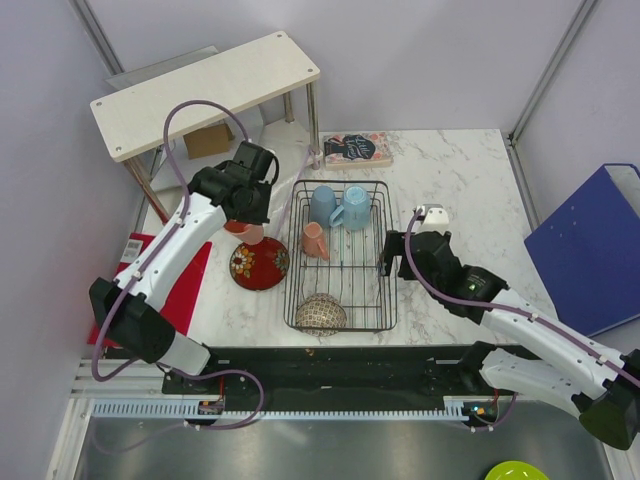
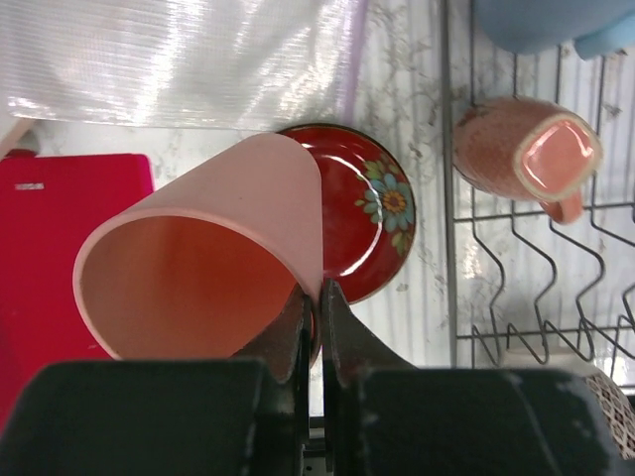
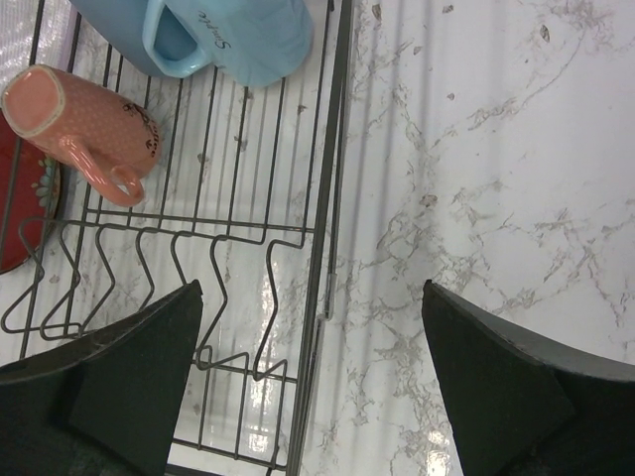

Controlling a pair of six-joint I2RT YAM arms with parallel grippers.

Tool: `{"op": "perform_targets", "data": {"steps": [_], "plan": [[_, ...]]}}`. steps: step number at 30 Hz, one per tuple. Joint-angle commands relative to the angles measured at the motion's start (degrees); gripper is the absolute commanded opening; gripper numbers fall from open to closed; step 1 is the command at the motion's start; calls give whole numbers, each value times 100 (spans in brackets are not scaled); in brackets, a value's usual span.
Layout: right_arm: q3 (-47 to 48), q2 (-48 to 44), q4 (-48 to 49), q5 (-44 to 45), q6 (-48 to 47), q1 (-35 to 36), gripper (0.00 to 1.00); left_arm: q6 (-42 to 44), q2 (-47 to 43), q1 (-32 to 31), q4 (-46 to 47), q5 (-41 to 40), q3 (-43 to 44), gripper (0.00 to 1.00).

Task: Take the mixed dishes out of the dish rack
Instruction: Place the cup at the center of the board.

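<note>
My left gripper will next move back and lower the tumbler onto the dark red plate (image 1: 259,265) (image 2: 352,220) to let go of it, because that plate is below and back from the gripper.
My left gripper (image 1: 248,218) is shut on the rim of the salmon-pink tumbler (image 2: 198,258), pinching its wall between the jaws (image 2: 317,290), just left of the dish rack (image 1: 388,290). The tumbler (image 1: 246,233) hangs tilted over the table beside the dark red plate (image 1: 259,265), which lies on the table (image 2: 362,213). In the rack lie two light blue mugs (image 1: 322,205) (image 1: 354,208), a salmon-pink mug (image 1: 315,240) and the speckled bowl (image 1: 320,313). My right gripper (image 1: 385,255) is open and empty over the rack's right rim (image 3: 327,228), gripper (image 3: 313,290).
A white wooden shelf (image 1: 205,90) stands at the back left with a cardboard box (image 1: 207,140) under it. A red mat (image 1: 190,280) lies left of the plate. A book (image 1: 357,148) lies behind the rack. A blue board (image 1: 590,250) is at the right edge.
</note>
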Motion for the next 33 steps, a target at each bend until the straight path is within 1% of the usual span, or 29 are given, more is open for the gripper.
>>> {"op": "perform_targets", "data": {"steps": [1, 4, 9, 12, 18, 24, 33], "plan": [[-154, -72, 193, -44, -8, 12, 98, 293, -62, -66, -90, 786, -51, 2], [-189, -63, 220, -80, 28, 12, 98, 354, -9, -189, -151, 1043, -297, 2], [-242, -98, 237, -141, 72, 12, 98, 345, 123, -531, -213, 868, -658, 2], [-285, -89, 246, -168, 98, 12, 98, 284, 211, -707, -196, 596, -860, 2], [-365, -133, 273, -247, 124, 12, 98, 187, 316, -716, 68, 341, -1168, 2], [-444, -203, 308, -317, 124, 12, 98, 108, 317, -716, 358, 60, -1177, 2], [-584, -203, 387, -431, 168, 20, 98, 169, 615, -699, 587, -90, -1107, 2]]}}
